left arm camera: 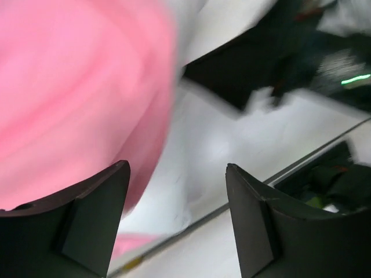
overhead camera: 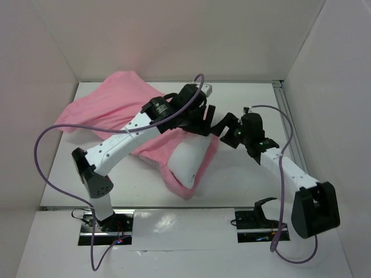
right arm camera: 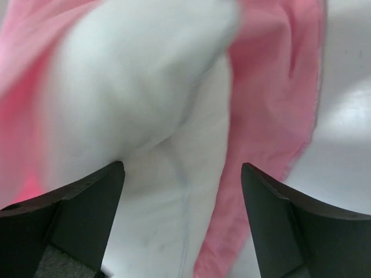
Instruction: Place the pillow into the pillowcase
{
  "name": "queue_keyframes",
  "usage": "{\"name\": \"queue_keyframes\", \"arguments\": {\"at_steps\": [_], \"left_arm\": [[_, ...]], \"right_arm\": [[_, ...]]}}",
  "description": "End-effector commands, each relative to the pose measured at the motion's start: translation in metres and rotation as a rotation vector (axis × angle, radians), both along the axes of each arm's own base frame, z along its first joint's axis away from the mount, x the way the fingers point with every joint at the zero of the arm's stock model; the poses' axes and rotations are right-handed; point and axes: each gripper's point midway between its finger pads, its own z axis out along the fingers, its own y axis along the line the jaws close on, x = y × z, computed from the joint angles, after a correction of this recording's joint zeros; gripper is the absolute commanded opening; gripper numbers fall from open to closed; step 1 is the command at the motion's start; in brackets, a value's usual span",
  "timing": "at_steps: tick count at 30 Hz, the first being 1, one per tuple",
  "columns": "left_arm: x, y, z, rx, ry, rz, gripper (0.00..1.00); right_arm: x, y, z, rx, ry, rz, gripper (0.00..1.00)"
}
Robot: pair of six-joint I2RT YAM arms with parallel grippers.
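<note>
The robot's left gripper should next move back and to the left in the top view, down onto the pillowcase hem (overhead camera: 163,167), because the hem is below the gripper and back from it.
The pink pillowcase (overhead camera: 113,101) lies crumpled from the back left of the table to the front middle. The white pillow (overhead camera: 188,162) sits partly inside it, one end showing at the case's opening. My left gripper (overhead camera: 202,120) hovers over the case's right side, and its wrist view shows it open (left arm camera: 177,167) and empty, with blurred pink fabric (left arm camera: 75,98) at the left. My right gripper (overhead camera: 221,128) is close beside it. It is open (right arm camera: 182,166) and empty above the pillow (right arm camera: 139,98), with the pillowcase's pink edge (right arm camera: 272,116) on the right.
White walls (overhead camera: 174,35) enclose the table at the back and both sides. A metal rail (overhead camera: 290,127) runs along the right edge. Purple cables (overhead camera: 43,162) loop off both arms. The right arm (left arm camera: 301,52) shows dark in the left wrist view.
</note>
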Motion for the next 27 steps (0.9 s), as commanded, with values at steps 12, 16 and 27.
{"name": "queue_keyframes", "arguments": {"at_steps": [12,16,27], "left_arm": [[-0.113,0.167,-0.097,-0.049,0.188,0.526,0.82],[-0.115,0.142,-0.113,-0.195,0.212,0.462,0.87],[-0.092,0.119,-0.141,-0.198,0.163,0.444,0.74]], "right_arm": [[-0.107,0.012,0.022,0.0,0.021,0.27,0.98],[-0.115,0.035,0.013,-0.032,0.053,0.344,1.0],[-0.107,0.093,0.003,0.014,0.004,0.507,0.96]]}}
